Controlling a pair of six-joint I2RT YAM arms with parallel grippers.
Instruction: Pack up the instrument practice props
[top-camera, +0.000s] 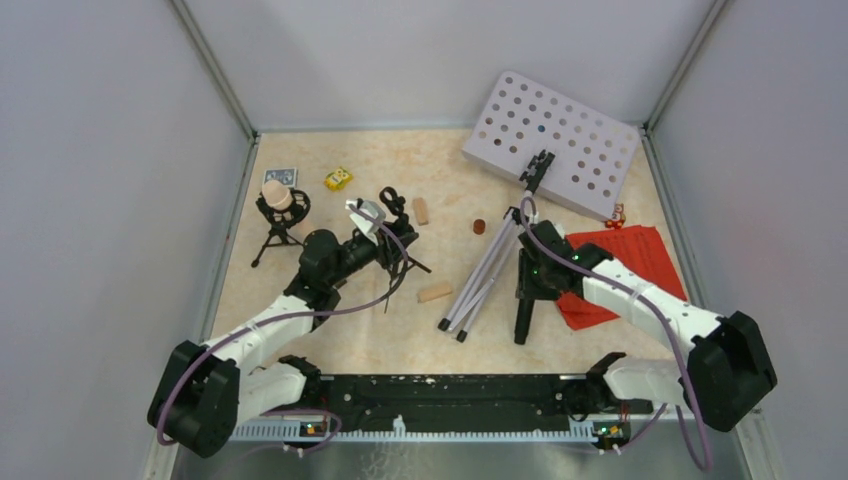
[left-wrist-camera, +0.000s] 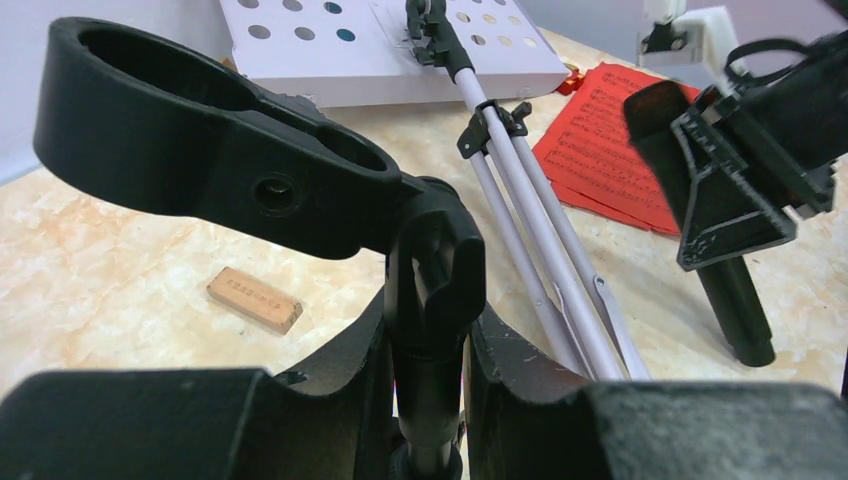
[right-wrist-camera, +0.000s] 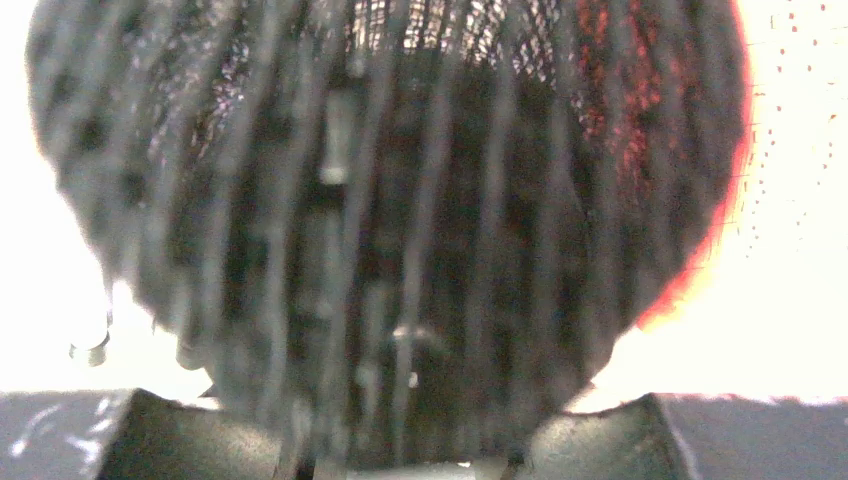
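Note:
My right gripper holds the black microphone and will lower and release it on the open, bare tabletop between the music desk's silver legs and the red pages.
My left gripper is shut on the stem of a small black tripod with an empty clip on top. My right gripper is shut on the black microphone, whose mesh head fills the right wrist view. The white perforated music desk lies tipped at the back right, its silver tripod legs folded toward the middle. Red sheet-music pages lie under the right arm. A beige microphone stands on another small black tripod at the left.
Two tan wooden blocks lie near the middle; one block shows in the left wrist view. A yellow toy car, a blue card and a small brown piece sit further back. Grey walls enclose three sides.

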